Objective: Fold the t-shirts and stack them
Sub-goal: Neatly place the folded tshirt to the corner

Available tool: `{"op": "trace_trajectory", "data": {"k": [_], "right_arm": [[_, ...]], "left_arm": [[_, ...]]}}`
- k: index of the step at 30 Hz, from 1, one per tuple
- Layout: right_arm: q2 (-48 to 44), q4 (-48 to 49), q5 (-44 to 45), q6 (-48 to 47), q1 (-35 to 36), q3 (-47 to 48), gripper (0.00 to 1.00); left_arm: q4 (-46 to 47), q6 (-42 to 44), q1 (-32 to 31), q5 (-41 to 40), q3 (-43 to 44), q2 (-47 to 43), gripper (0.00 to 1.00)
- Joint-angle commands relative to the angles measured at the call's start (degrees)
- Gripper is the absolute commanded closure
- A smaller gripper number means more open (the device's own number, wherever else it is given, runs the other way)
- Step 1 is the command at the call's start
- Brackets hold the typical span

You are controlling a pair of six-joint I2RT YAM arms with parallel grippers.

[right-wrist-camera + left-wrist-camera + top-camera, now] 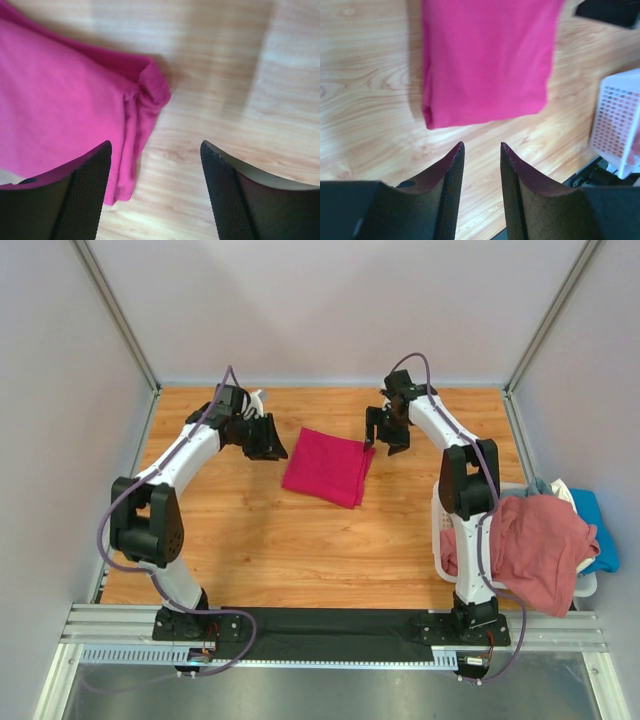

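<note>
My right gripper needs to move its open fingers across and down, because the shirt's bunched far corner is below it and to its left in the top view.
A folded magenta-red t-shirt point(327, 468) lies on the wooden table between the two arms; it also shows in the left wrist view point(487, 60) and the right wrist view point(60, 95). My left gripper point(266, 445) is open and empty just left of it, its tips point(481, 146) short of the shirt's near edge. My right gripper point(385, 438) is open and empty at the shirt's right corner, above bare wood point(156, 145). A dusty pink t-shirt point(535, 545) hangs over the basket, with a blue one point(597, 530) and a whitish one point(562, 490) beside it.
A white plastic lattice basket point(441, 525) stands at the right table edge, also seen in the left wrist view point(620, 122). Grey walls close the table on three sides. A black mat point(330, 632) runs between the arm bases.
</note>
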Motion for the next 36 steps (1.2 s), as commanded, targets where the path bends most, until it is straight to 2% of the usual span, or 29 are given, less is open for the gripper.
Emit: {"op": "trace_trajectory", "data": {"k": [1, 6, 13, 16, 25, 30, 36], "right_arm": [[-4.98, 4.87, -4.83, 0.2, 0.2, -3.61, 0.26], [-5.16, 12.76, -8.54, 4.42, 0.29, -7.12, 0.24], [-1.03, 15.68, -9.94, 8.55, 0.38, -5.28, 0.25], [0.55, 16.92, -11.35, 10.49, 0.55, -4.58, 0.29], [0.82, 14.02, -6.44, 11.2, 1.43, -3.88, 0.3], [-2.33, 12.79, -3.19, 10.58, 1.87, -6.77, 0.3], [-3.32, 13.75, -3.44, 10.14, 2.05, -9.67, 0.28]], "left_arm": [[-0.67, -0.31, -0.12, 0.25, -1.09, -8.36, 0.58], [-1.03, -1.18, -0.12, 1.74, -6.54, -15.47, 0.58], [-0.5, -2.94, -0.12, 2.71, -16.55, -25.06, 0.57], [-0.33, -3.82, -0.12, 2.98, -18.93, -28.49, 0.57], [-4.63, -1.28, -0.12, 0.6, -16.4, -31.48, 0.57], [-4.72, -1.19, -0.04, 1.04, -16.13, -30.96, 0.56], [-4.63, -0.84, -0.04, 2.01, -15.43, -29.2, 0.56]]}}
